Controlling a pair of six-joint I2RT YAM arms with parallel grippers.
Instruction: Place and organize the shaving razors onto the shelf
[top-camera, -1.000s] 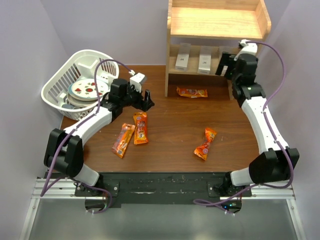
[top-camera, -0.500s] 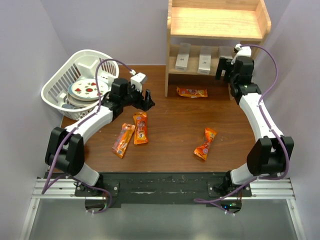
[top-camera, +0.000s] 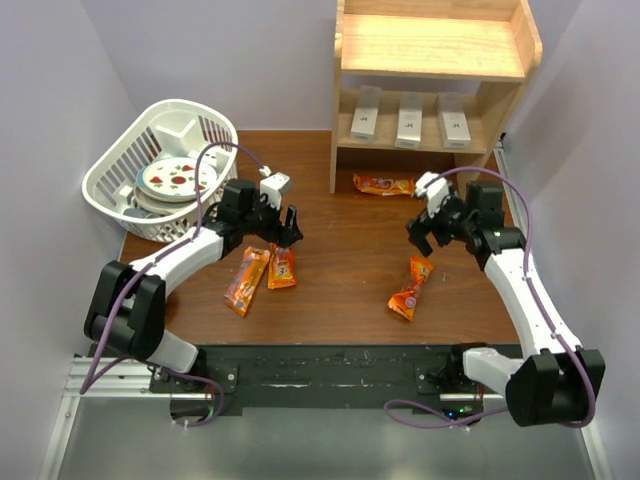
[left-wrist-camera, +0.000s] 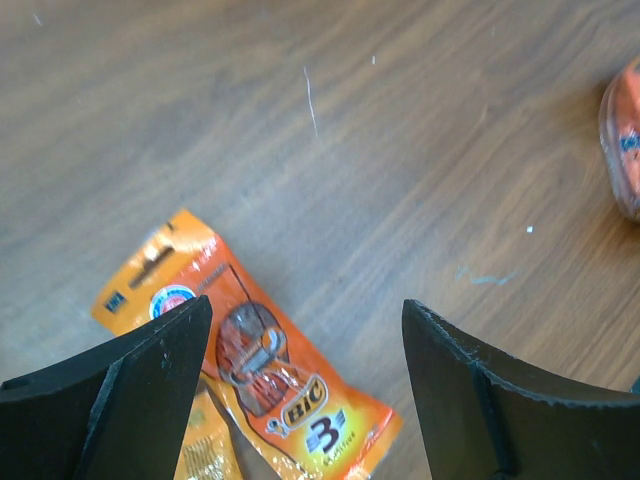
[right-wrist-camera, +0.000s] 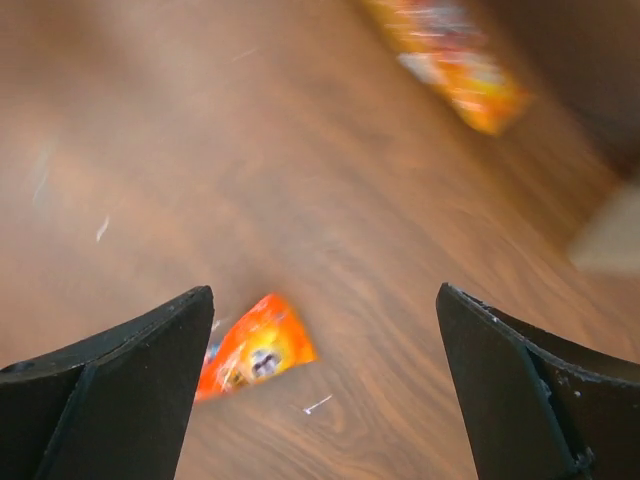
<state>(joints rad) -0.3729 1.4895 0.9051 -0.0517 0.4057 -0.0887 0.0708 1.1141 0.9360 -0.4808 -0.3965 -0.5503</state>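
My open right gripper moves back and down onto the packet's far half (top-camera: 415, 276) (right-wrist-camera: 262, 347) next and closes. The orange packet lies alone, below and back from it.
Three white razor boxes (top-camera: 366, 118) (top-camera: 409, 120) (top-camera: 455, 122) stand side by side on the lower level of the wooden shelf (top-camera: 430, 45). Several orange packets lie on the table (top-camera: 281, 262) (top-camera: 246, 280) (top-camera: 411, 287) (top-camera: 385, 184); the one in the left wrist view (left-wrist-camera: 270, 380) reads "BIC 3" and pictures a razor. My left gripper (top-camera: 285, 225) (left-wrist-camera: 307, 310) is open and empty just above that packet. My right gripper (top-camera: 425, 232) (right-wrist-camera: 325, 295) is open and empty over the table, beside another orange packet (right-wrist-camera: 255, 345).
A white slatted basket (top-camera: 100, 180) holding plates (top-camera: 170, 180) stands at the back left. The shelf's top level shows nothing on it. One orange packet lies just in front of the shelf's foot.
My right gripper has pulled back from the shelf to the middle of the table, leaving the third box in view on the lower level. My left gripper has moved nearer the orange packets.
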